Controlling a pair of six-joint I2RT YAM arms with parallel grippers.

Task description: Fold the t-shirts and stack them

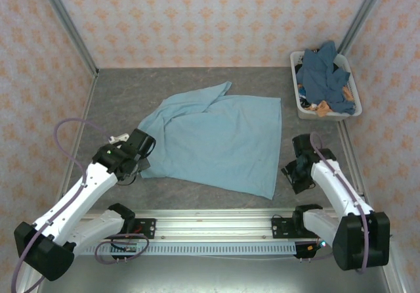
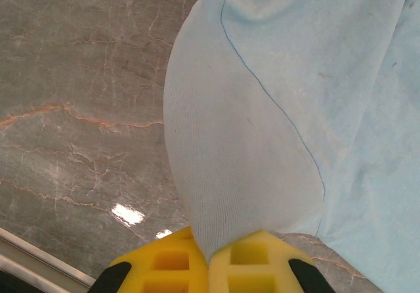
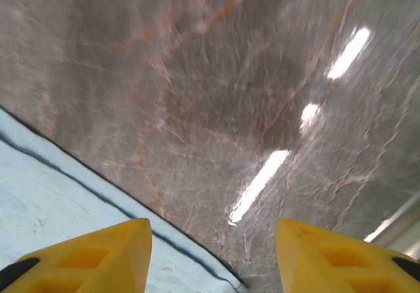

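I should next lower my open right gripper over the free near corner of the t-shirt [image 1: 272,196] [image 3: 235,285], because my left gripper already holds the other end of the t-shirt's near edge.
A light sky-blue t-shirt [image 1: 216,138] lies spread over the middle of the grey table, rumpled at its far edge. My left gripper [image 1: 141,163] is at the shirt's near left corner and is shut on a pinch of that cloth [image 2: 223,194], which runs out from between the yellow pads [image 2: 164,267]. My right gripper [image 1: 293,175] stands just right of the shirt's near right corner, jaws open and empty; the hem of the t-shirt [image 3: 72,207] lies under its left fingertip [image 3: 98,260]. Mixed clothes, dark blue, orange, black and white [image 1: 323,79], are heaped in the basket.
A white plastic basket [image 1: 303,109] stands at the far right by the enclosure post. Patterned walls close the table on three sides. An aluminium rail [image 1: 210,224] carrying both arm bases runs along the near edge. Bare marble-grey tabletop [image 1: 125,96] lies left of the shirt.
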